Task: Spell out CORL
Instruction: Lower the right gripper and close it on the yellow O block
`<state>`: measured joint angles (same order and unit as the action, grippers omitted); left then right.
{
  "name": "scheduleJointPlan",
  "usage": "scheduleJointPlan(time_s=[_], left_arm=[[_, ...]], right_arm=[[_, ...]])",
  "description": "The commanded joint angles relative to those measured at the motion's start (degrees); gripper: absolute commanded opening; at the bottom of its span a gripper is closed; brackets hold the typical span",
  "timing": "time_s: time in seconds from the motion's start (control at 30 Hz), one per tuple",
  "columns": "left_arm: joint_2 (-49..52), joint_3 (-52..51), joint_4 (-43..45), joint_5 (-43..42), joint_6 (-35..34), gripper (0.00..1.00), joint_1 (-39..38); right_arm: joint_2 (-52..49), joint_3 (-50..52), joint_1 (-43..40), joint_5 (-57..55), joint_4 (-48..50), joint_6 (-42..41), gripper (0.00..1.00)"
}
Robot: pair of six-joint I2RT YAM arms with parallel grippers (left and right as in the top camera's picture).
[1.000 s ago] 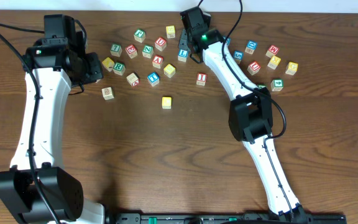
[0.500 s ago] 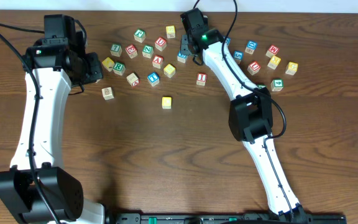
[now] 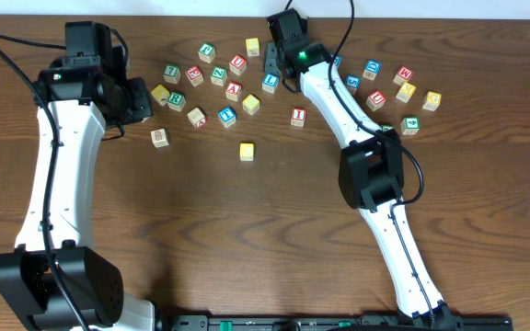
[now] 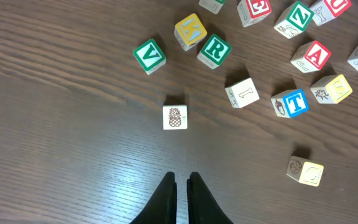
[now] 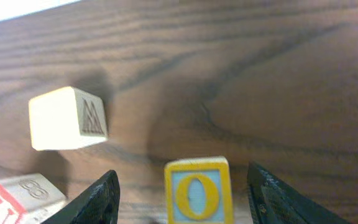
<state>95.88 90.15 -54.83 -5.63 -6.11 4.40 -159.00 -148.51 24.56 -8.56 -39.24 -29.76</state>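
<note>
My right gripper is low. It should stay low and close on the sides of the yellow-bordered O cube [image 5: 196, 190].
My right gripper [image 5: 185, 198] [image 3: 271, 62] is open and low over the table. Its jaws stand on either side of a yellow-bordered O cube [image 5: 196, 190], without touching it. A plain yellow cube [image 3: 247, 150] [image 4: 304, 171] stands alone in front of the scattered cubes. The white cube with green R [image 3: 176, 99] [image 4: 214, 51] lies at the left of the scatter. The white cube with blue L [image 3: 270, 83] lies just in front of my right gripper. My left gripper [image 4: 182, 182] [image 3: 144, 103] is shut and empty, held above the table short of a pineapple cube [image 4: 175, 117].
Several other letter cubes lie along the back, with a second cluster at the right [image 3: 403, 87]. A pale M cube [image 5: 67, 118] and a red-lettered cube [image 5: 5, 202] lie left of my right gripper. The table's back edge [image 5: 17, 9] is close.
My right gripper has shifted slightly near the back cubes. The left arm and the cubes have not visibly moved.
</note>
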Motion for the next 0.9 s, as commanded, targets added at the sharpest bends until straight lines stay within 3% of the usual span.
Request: scheduleJointPlan(time_s=[0.0,0.87], left_arm=[[-0.72,0.17,0.04,0.33,0.52,0.08,0.13],[-0.70,0.17,0.04,0.33,0.52,0.08,0.13]], right_arm=[[0.42,0.24,-0.09,-0.17,0.63,-1.53,0.59],[-1.44,0.31,-0.35,-1.53,0.92,-1.18,0.44]])
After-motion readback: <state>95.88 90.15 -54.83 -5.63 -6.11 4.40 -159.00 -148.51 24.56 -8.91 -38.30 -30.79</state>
